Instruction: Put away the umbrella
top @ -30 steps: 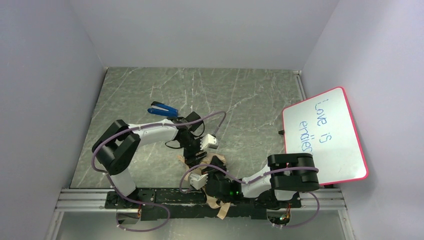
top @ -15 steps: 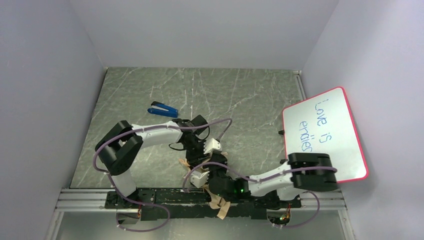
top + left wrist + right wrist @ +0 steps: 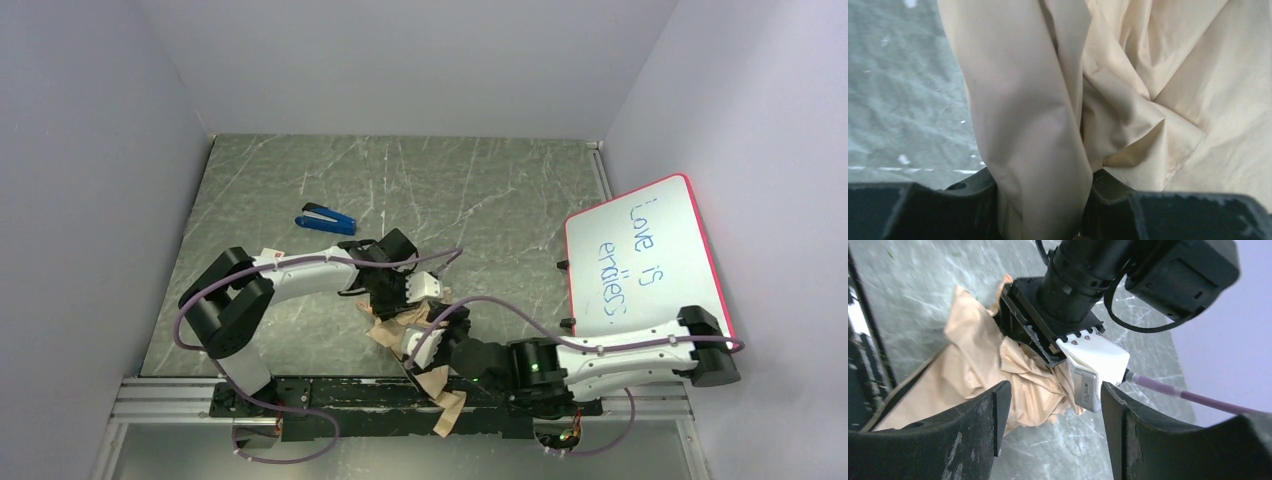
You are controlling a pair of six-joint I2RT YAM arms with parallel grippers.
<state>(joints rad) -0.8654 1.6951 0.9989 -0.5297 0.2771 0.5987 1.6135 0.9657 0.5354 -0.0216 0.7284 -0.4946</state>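
My left gripper should swing round to point outward, carry the fold of the umbrella's fabric away from the near bar and release it, as open tabletop lies outward of the gripper.
The umbrella [image 3: 392, 330] lies crumpled near the table's front edge, a heap of cream-beige fabric with its lower end hanging over the rail. My left gripper [image 3: 393, 303] reaches down onto it from the far side. In the left wrist view a thick fold of the umbrella's fabric [image 3: 1028, 125] is pinched in the left gripper [image 3: 1040, 192]. My right gripper [image 3: 1053, 410] stands open just beside the heap, with the umbrella's fabric and the left gripper showing between its fingers. In the right wrist view the umbrella [image 3: 973, 365] spreads under the left gripper's black body [image 3: 1033, 330]. Shaft and handle are hidden.
A blue stapler [image 3: 326, 219] lies on the grey marbled table [image 3: 480, 200] behind the left arm. A red-rimmed whiteboard [image 3: 650, 270] leans at the right wall. The metal rail [image 3: 170, 398] runs along the near edge. Purple cables loop around both arms.
The left gripper has closed on the umbrella fabric. The right gripper has opened and let go, and the right arm's elbow has swung far out to the right.
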